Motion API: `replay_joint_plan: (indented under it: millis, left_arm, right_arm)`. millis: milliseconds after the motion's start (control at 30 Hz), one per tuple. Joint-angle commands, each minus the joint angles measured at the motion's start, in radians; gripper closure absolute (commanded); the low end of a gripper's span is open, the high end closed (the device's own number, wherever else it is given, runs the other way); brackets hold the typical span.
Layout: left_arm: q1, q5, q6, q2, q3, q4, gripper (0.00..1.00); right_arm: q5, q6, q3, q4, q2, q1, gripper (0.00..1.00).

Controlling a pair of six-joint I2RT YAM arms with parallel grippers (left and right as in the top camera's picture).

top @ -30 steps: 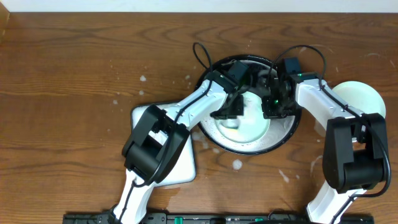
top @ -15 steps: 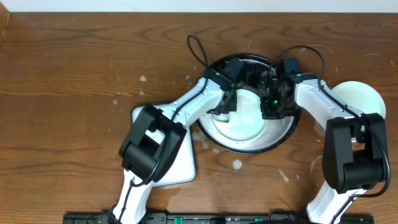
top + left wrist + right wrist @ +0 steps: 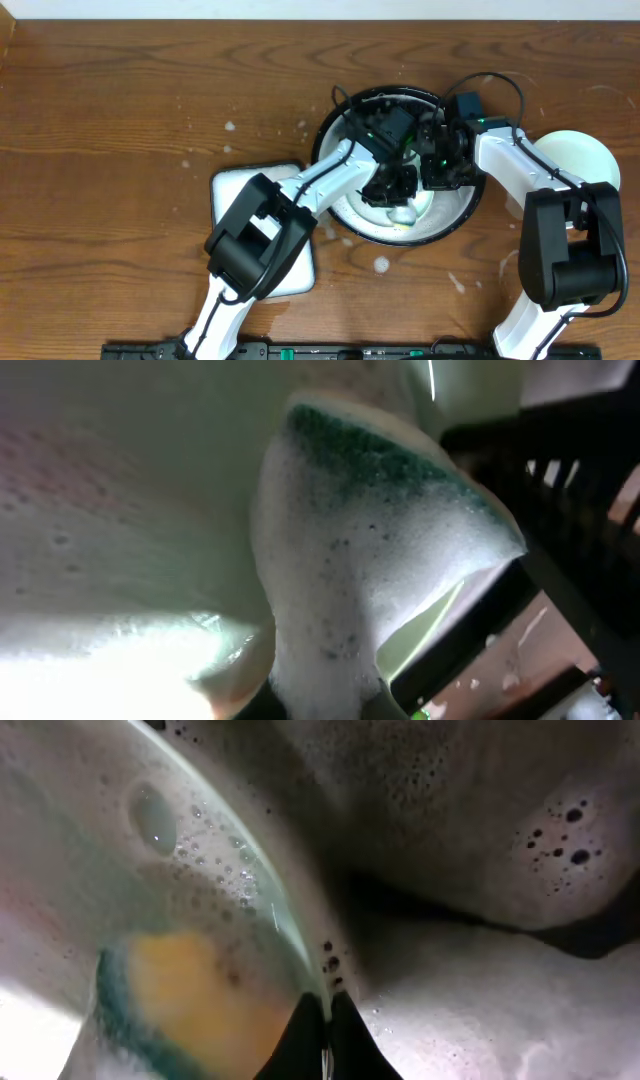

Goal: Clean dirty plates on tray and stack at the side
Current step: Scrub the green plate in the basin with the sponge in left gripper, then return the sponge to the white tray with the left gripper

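I will lift my left gripper off the plate next, swing it over and lower it to the white tray beside the black tray, because that white tray has a place for the sponge.
The black tray holds white foam and a pale mint-green dirty plate. My left gripper is shut on a foam-covered sponge with a green scouring side and presses it onto the plate's face. My right gripper is shut on the plate's right rim, its two black fingers pinched on the edge. The sponge's yellow side shows blurred beside them. A pale plate lies on the side, on the wood tabletop at the right. A faint red smear shows on the held plate.
A white rounded-rectangle tray lies left of the black tray, partly under my left arm. Soap splashes dot the brown tabletop round the tray. Foam fills the tray beside the plate.
My left gripper has swept the sponge a short way to the right and toward the front of the plate, close to the right gripper. The right gripper has held still on the rim.
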Motion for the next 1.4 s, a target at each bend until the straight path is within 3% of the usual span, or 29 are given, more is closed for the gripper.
replay_joint_plan:
  millis: [0,200,400,700,1000,1200,1367]
  left_arm:
    - [0.023,0.053,0.015,0.03,-0.017,-0.055,0.92]
    - [0.085,-0.338,0.065,0.029,-0.017,-0.185,0.92]
    - [0.147,-0.594,0.092,0.029,-0.016,-0.19,0.92]
    - [0.169,-0.607,0.117,-0.027,0.107,-0.266,0.92]
    - [0.171,-0.607,0.178,-0.285,0.162,-0.32,0.92]
    - [0.223,-0.624,0.196,-0.431,0.159,-0.508,0.92]
    - [0.313,-0.637,0.196,-0.442,0.097,-0.671,0.92]
  right_arm:
    - [0.068,0.002,-0.014,-0.013,0.018,-0.007,0.99]
    - [0.068,0.002,-0.014,-0.021,0.018,-0.007,0.99]
    - [0.084,0.001,-0.013,-0.022,0.018,-0.007,0.99]
    - [0.112,0.032,-0.014,-0.028,0.018,-0.009,0.99]
    - [0.112,0.036,-0.014,-0.027,0.018,-0.009,0.99]
    - [0.112,0.036,-0.013,-0.001,0.018,-0.01,0.99]
    - [0.082,0.036,0.006,0.016,0.01,-0.01,0.99]
